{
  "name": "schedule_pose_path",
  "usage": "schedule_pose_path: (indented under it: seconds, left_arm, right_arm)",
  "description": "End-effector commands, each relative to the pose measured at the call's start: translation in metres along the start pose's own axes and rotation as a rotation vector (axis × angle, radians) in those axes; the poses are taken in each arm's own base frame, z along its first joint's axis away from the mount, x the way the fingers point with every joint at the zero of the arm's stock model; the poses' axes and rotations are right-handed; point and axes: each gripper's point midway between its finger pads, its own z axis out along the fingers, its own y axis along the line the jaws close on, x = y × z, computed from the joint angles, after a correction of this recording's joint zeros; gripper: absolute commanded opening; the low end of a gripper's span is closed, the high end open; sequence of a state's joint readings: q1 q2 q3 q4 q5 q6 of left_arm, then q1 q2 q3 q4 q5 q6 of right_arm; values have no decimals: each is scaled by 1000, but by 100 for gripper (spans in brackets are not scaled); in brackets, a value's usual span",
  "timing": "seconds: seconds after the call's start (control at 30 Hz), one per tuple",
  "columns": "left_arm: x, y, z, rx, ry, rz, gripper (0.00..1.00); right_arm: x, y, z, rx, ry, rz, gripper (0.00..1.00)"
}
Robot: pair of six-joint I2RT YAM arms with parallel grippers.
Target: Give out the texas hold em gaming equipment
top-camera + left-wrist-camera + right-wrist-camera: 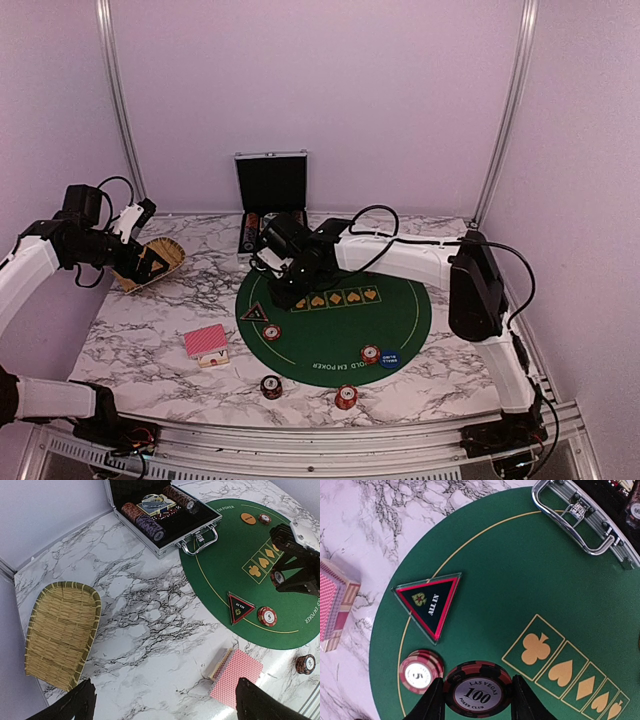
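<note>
My right gripper should next go down onto the bare felt gap between the ALL IN marker (431, 602) and the printed club, beside the red chip, and open.
My right gripper (477, 696) is shut on a black-and-red "100" poker chip (477, 689), held just above the green felt mat (520, 580). Beside it lie a red "5" chip (420, 671) and the black triangular "ALL IN" marker (431, 602). The red-backed card deck (235, 672) rests on the marble, left of the mat. My left gripper (167, 705) hangs open high above the marble near the deck, nothing between its fingers. In the top view, a blue disc (390, 358) and chip (370, 353) lie on the mat's near edge, with two chips (271, 386) (346, 396) on the marble.
The open silver-edged black case (165, 515) stands at the back with rows of chips inside, its handle (580, 517) close to the mat. A woven tan tray (62, 632) lies at the left. An orange disc (247, 518) and a chip (264, 518) sit on the mat's far side.
</note>
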State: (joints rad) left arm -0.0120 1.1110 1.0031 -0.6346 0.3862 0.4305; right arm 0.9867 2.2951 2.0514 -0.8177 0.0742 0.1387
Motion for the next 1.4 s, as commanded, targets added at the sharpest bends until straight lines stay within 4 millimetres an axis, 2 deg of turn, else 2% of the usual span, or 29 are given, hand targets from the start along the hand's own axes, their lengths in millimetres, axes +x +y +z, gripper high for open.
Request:
schedule_pose_path:
  seconds: [0.0, 0.43, 0.5, 0.6, 0.7, 0.8, 0.93, 1.07, 1.27, 1.37]
  left_arm:
    - [-5, -4, -8, 18, -12, -3, 99]
    - [-2, -5, -6, 24, -7, -3, 99]
    - [-2, -5, -6, 23, -8, 0, 99]
    - [-2, -5, -6, 23, -5, -1, 99]
    - [-1, -5, -5, 27, -3, -4, 99]
    - [-1, -5, -4, 28, -1, -6, 99]
    - [-1, -5, -5, 27, -1, -6, 99]
    - [-2, -5, -7, 22, -7, -1, 99]
    - [-3, -5, -8, 17, -9, -3, 99]
    - [-2, -4, -8, 11, -8, -3, 99]
  right_arm:
    - [-18, -4, 17, 4, -40, 24, 3]
    - [-5, -3, 63, -8, 7, 35, 3]
    - [-3, -2, 67, -12, 14, 37, 8]
    - [-3, -3, 66, -12, 13, 41, 21]
    - [-10, -5, 58, -10, -7, 48, 28]
    - [-23, -9, 43, -7, -42, 56, 39]
    - [-41, -7, 19, -19, -95, 60, 47]
    - [-54, -3, -8, -48, -138, 59, 60]
    - [-56, -3, -34, -39, -155, 53, 63]
    - [-53, 11, -53, -37, -170, 13, 63]
